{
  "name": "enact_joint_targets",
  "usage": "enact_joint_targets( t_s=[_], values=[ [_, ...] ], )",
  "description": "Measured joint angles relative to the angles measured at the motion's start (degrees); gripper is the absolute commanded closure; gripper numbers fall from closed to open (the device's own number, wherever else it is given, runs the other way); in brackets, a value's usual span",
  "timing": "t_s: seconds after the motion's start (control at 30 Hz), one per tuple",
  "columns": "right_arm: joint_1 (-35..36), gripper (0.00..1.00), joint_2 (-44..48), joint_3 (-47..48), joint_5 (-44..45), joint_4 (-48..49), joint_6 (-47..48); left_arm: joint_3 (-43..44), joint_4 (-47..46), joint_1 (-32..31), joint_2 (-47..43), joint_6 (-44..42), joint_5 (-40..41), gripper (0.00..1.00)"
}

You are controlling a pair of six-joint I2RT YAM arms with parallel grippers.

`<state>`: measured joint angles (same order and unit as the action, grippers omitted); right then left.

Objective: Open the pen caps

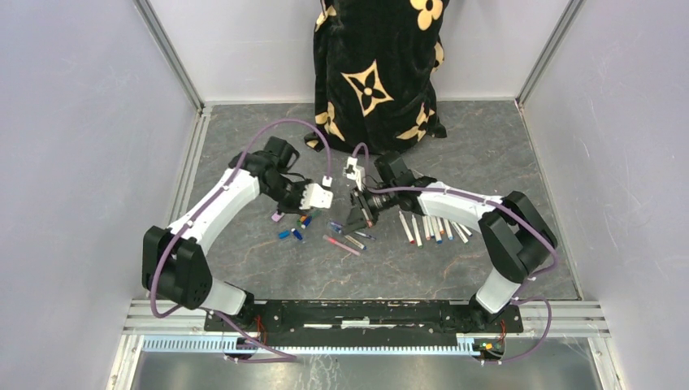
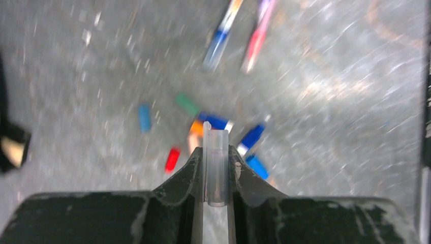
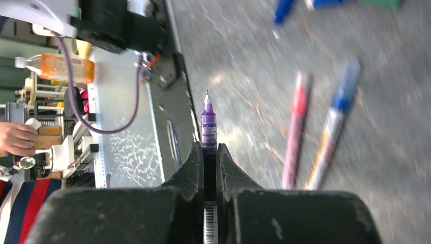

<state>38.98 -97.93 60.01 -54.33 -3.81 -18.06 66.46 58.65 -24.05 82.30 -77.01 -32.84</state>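
Observation:
The pen goes to the right in the top view and down beside the white pens next, where my right gripper releases it, as the pen's purple tip is bare.
My left gripper (image 2: 216,152) is shut on a pale, see-through pen cap (image 2: 217,168), which stands upright between the jaws, clear of any pen. My right gripper (image 3: 209,150) is shut on a dark-barrelled pen (image 3: 208,122); its bare purple tip points away from the jaws. In the top view the left gripper (image 1: 325,195) and the right gripper (image 1: 357,213) hang close together, tips apart, above the table's middle. Loose pen caps lie below: red (image 2: 173,159), blue (image 2: 145,117), green (image 2: 187,103), orange (image 2: 196,128). A row of white pens (image 1: 435,229) lies to the right.
A pink pen (image 3: 295,132) and a blue-ended pen (image 3: 333,127) lie on the grey table between the arms. A black cloth with cream flowers (image 1: 378,69) hangs at the back. Grey walls close both sides, and a metal rail (image 1: 366,313) runs along the near edge.

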Motion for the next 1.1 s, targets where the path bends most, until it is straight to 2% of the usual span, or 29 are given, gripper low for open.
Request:
enact_joint_targets(
  t_s=[0.13,0.3,0.6,0.8,0.9,1.1],
  values=[
    [-2.1,1.0,2.5,-6.5,4.5,-6.3,2.6,1.4,0.1,6.5,1.9,-3.3,6.3,0.98],
    [-4.6,1.0,4.5,-11.1,11.6,-10.8,3.8,1.3,-1.7,7.7,3.2,-3.5,9.0,0.98],
    [-6.2,0.98,11.8,-13.4,36.3,-10.4,3.2,-2.8,-15.9,7.9,9.1,7.6,9.9,0.98],
    [-6.2,0.77,12.4,-17.9,45.3,-7.9,1.2,-2.8,-23.2,7.9,13.8,15.8,13.6,0.94],
    [-6.2,0.74,12.0,-18.2,47.5,-7.1,0.9,-2.3,-24.5,7.9,16.4,18.4,15.4,0.91],
    [-6.0,0.71,10.6,-18.0,50.2,-6.1,0.9,-0.7,-24.3,7.9,20.0,21.6,16.4,0.76]
  ],
)
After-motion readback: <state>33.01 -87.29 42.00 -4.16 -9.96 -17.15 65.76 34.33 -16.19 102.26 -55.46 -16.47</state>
